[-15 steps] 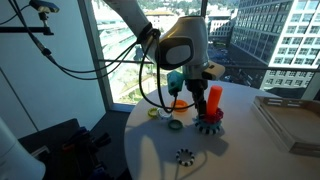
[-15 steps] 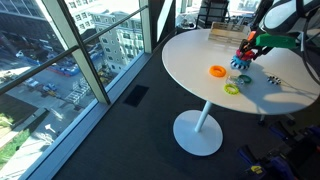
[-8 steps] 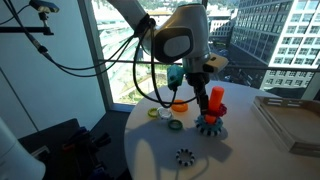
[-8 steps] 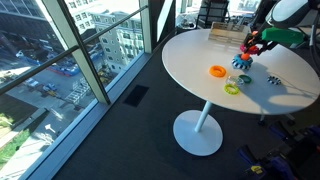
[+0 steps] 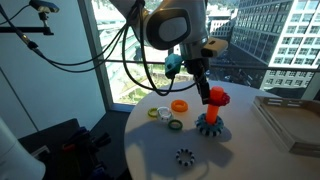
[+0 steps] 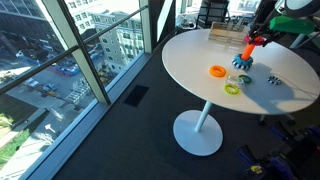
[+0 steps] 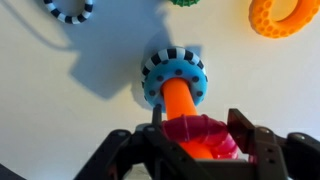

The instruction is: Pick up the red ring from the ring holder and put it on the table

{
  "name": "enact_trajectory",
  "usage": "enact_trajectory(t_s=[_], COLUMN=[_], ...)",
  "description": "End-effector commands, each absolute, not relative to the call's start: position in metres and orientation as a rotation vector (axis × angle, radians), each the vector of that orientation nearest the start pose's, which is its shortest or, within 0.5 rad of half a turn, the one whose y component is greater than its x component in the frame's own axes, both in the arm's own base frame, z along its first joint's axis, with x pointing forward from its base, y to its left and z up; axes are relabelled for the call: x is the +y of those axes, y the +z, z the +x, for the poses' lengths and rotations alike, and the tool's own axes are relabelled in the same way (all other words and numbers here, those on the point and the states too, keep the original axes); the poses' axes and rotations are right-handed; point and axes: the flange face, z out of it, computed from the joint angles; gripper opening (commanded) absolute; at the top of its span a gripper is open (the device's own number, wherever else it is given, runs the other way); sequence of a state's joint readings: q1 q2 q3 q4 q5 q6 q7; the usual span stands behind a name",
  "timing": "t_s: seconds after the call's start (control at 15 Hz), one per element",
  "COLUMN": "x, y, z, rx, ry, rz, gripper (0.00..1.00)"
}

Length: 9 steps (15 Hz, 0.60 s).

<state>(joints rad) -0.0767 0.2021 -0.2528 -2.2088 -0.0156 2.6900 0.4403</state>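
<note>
The gripper rises clear of the post's top next, crosses over to the green ring, lowers and releases it, as the red ring (image 5: 217, 97) still circles the post's top.
The ring holder (image 5: 210, 113) is an orange-red post on a light blue gear base; it shows in both exterior views (image 6: 243, 58) and in the wrist view (image 7: 176, 88). My gripper (image 7: 200, 135) is shut on the red ring (image 7: 197, 132), which sits around the top of the post. In an exterior view the red ring (image 5: 217, 97) is level with the post's tip, under my gripper (image 5: 210, 88). The round white table (image 5: 240, 160) carries all of it.
An orange ring (image 5: 179, 105), a green ring (image 5: 175, 124) and a yellowish ring (image 5: 155, 113) lie near the table's edge. A small black-and-white striped ring (image 5: 185, 156) lies in front. A flat tray (image 5: 290, 120) lies at the table's side. Windows stand behind.
My gripper has risen with the red ring, from low on the post near the base up to the post's top.
</note>
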Motion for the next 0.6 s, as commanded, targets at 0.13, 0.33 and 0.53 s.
enact_trajectory(t_s=[0.13, 0.33, 0.53], x=[-0.176, -0.171, -0.159], y=[0.358, 0.375, 0.390], z=[0.533, 0.530, 0.528], rx=[1.180, 1.173, 1.126], ry=[-0.542, -0.589, -0.620], rz=[-2.902, -2.891, -2.878], gripper=[0.42, 0.42, 0.42])
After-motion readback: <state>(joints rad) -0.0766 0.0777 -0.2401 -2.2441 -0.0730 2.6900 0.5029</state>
